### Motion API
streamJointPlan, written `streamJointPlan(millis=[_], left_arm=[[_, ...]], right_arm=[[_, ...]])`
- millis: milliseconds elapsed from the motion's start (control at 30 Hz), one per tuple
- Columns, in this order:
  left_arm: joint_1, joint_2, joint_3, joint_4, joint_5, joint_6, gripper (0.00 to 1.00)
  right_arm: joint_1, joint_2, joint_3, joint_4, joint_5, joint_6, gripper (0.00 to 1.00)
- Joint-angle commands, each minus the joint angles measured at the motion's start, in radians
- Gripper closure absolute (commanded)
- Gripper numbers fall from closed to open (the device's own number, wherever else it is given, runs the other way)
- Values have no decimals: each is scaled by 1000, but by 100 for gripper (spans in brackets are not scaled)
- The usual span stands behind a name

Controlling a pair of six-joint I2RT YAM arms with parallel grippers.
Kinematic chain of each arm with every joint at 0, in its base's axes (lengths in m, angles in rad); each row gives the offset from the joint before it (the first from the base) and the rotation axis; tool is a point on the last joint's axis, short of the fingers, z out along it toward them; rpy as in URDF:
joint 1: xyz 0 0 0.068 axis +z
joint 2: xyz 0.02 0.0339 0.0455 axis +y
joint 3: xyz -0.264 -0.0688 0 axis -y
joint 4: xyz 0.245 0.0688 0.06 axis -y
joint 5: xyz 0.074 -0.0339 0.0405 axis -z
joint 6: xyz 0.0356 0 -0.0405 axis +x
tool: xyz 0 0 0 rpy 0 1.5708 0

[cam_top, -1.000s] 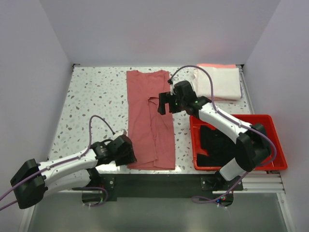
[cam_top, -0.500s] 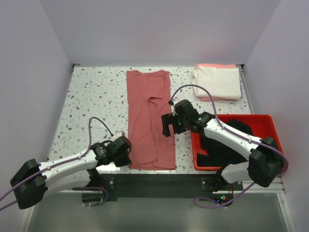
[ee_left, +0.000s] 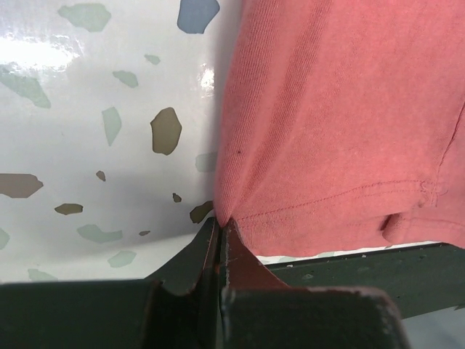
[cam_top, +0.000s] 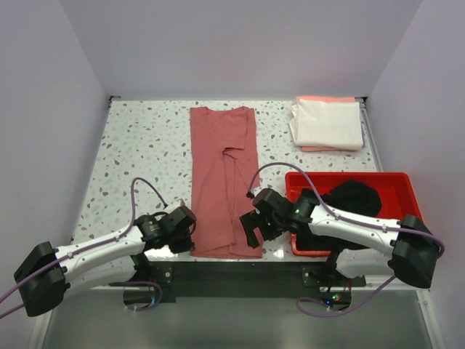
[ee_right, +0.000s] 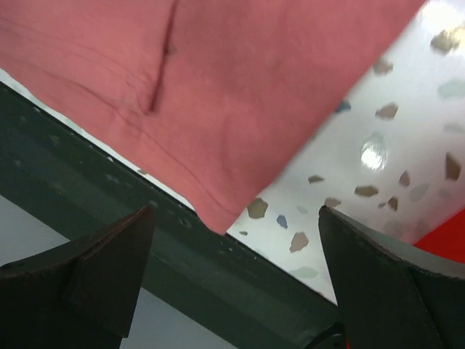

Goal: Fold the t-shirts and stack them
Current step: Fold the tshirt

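Note:
One hem corner is already pinched by my left gripper, so my open right gripper will go down and back onto the hem's free corner (cam_top: 257, 254) (ee_right: 219, 217) to close.
A dusty rose-red t-shirt (cam_top: 224, 174) lies on the speckled table as a long strip folded lengthwise. My left gripper (cam_top: 190, 240) sits at its near-left corner. In the left wrist view the left gripper (ee_left: 220, 224) is shut, pinching the hem corner of the rose-red shirt (ee_left: 341, 109). My right gripper (cam_top: 253, 233) stands open at the near-right corner. The right wrist view shows the right gripper (ee_right: 236, 211) wide apart over the corner of the shirt (ee_right: 218, 80), not touching it. A folded cream-white shirt (cam_top: 328, 123) rests on a peach-pink one (cam_top: 320, 99) at the back right. A black shirt (cam_top: 352, 196) is bunched in the tray.
The red plastic tray (cam_top: 407, 178) stands at the right, close behind my right arm. A dark rail (cam_top: 240, 273) runs along the table's near edge just below both grippers. White walls close in the table on three sides.
My left gripper has shut on the shirt's near-left corner. My right arm has swung from the shirt's far part down to its near-right corner, staying open.

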Motion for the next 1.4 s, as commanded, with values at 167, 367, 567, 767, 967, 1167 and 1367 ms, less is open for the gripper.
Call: streamJointPlan(millis=[167,367,567,767,967,1167,1367], left_arm=[[-7,38,-5,-76,0,-24,100],[-8,-5,-15,-85,-4,-37,100],[-7,-28,-25,-88,7,-41,100],[-7,-23,-30,-78,20,-43,100],[-7,-28,-35,-67,33,-43,100],[-7,-48,-27,-67,48,-49,100],[-7,-43,59,-52,5,-15,100]], right_arm=[[120,-25,-79,39,97,251,7],[175,26,-80,25,147,314,19],[192,78,-86,63,118,325,43],[204,113,-109,115,78,347,53],[212,147,-132,138,69,362,78],[221,80,-113,114,161,351,100],[218,51,-11,43,282,279,100]])
